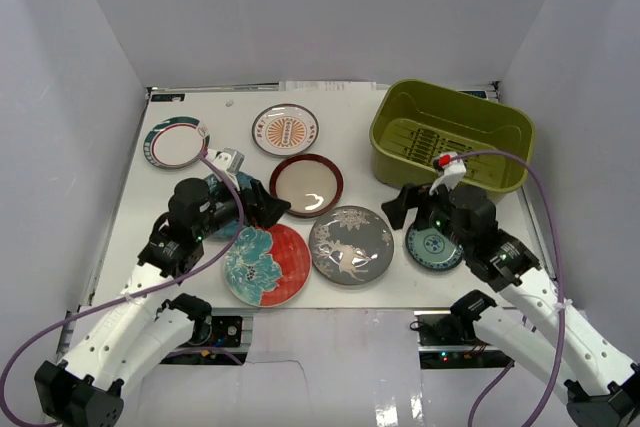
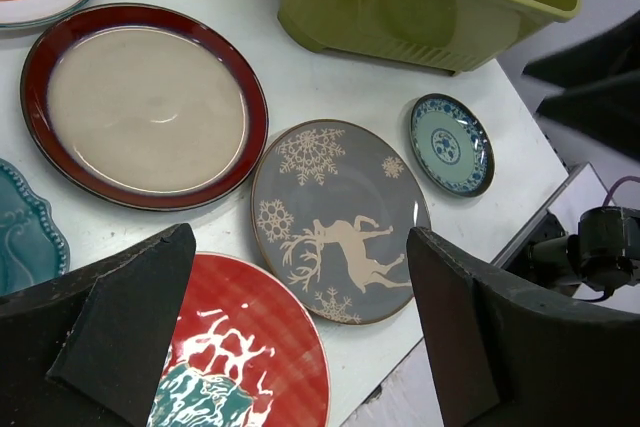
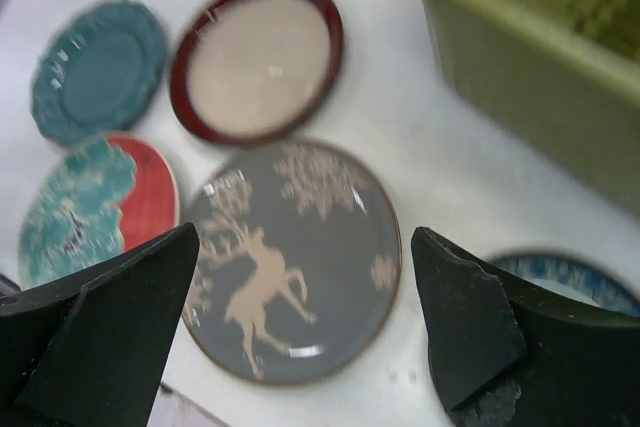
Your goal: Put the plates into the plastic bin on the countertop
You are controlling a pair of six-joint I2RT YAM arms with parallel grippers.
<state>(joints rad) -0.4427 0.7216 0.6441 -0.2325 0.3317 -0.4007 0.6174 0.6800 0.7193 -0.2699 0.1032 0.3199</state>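
I will next move my right gripper down and back around the grey plate's edge (image 1: 391, 253) (image 3: 379, 325) below it. The bare countertop beside the blue-and-white plate leaves room there.
Seven plates lie on the white countertop (image 1: 360, 112): white teal-rimmed (image 1: 177, 142), orange sunburst (image 1: 285, 130), dark-red rimmed (image 1: 306, 185), grey floral with a deer (image 1: 350, 244), red with teal flowers (image 1: 265, 264), small blue-and-white (image 1: 432, 245), and teal scalloped (image 3: 95, 67), mostly hidden under my left arm in the top view. The olive-green bin (image 1: 450, 137) stands at the back right with no plate showing in it. My left gripper (image 1: 262, 209) hovers open over the red plate (image 2: 250, 347) and grey plate (image 2: 340, 217). My right gripper (image 1: 405, 207) hovers open to the right of the grey plate (image 3: 300, 247).
White walls enclose the countertop on three sides. Its near edge (image 2: 470, 277) runs just past the grey and red plates. The two grippers face each other across the grey plate. Purple cables trail from both arms.
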